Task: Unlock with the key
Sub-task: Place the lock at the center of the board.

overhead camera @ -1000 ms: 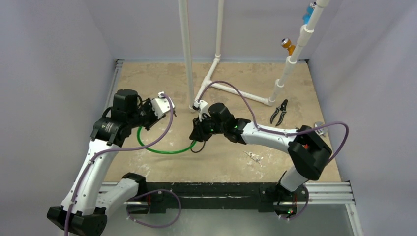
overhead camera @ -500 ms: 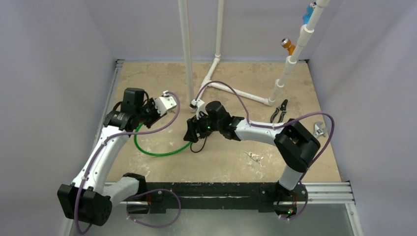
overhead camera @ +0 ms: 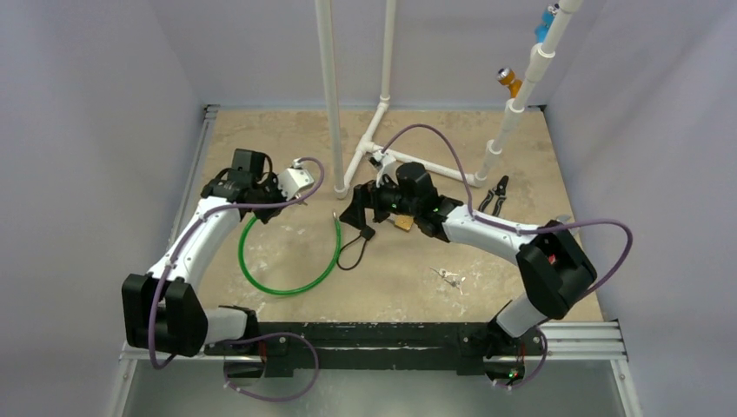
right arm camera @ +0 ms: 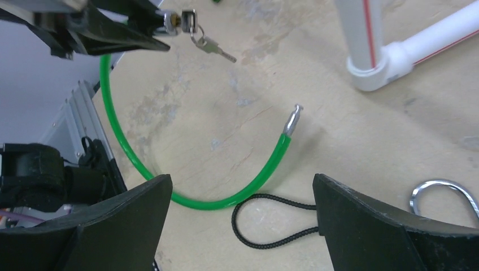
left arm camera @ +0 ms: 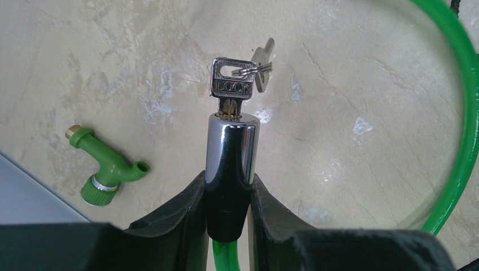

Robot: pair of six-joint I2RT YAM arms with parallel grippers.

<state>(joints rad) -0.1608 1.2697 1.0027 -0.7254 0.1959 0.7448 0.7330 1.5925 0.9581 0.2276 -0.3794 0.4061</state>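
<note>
My left gripper lowers toward the bare tabletop to the left of the cable's pin end next and releases the black lower end, since the pin end is out of the cylinder [left arm camera: 231, 149].
The lock is a chrome cylinder [left arm camera: 231, 149] on a green cable [left arm camera: 460, 141]. My left gripper [left arm camera: 228, 192] is shut on the cylinder's black lower end. The key [left arm camera: 230, 86] sits in the cylinder's top, and a second key [left arm camera: 262, 56] hangs from its ring. The cable's metal pin end [right arm camera: 292, 119] lies free on the table, out of the cylinder. My right gripper [right arm camera: 242, 189] hangs wide open above the cable [right arm camera: 248, 186] with nothing between its fingers. From above, the left gripper [overhead camera: 265, 211] is at the far left and the right gripper [overhead camera: 358, 211] is mid-table beside the pin end [overhead camera: 337, 217].
A black cord loop [overhead camera: 352, 256] lies below the right gripper. White PVC pipes [overhead camera: 382, 113] stand behind it, with pliers [overhead camera: 494, 198] to the right. A green tap fitting [left arm camera: 107, 169] lies near the left gripper. A metal shackle [right arm camera: 446, 195] rests at the right.
My right gripper has opened, let go of the cable's pin end and drawn back to the right. The cable has sprung into a wider loop. The left arm moved lower with the cylinder.
</note>
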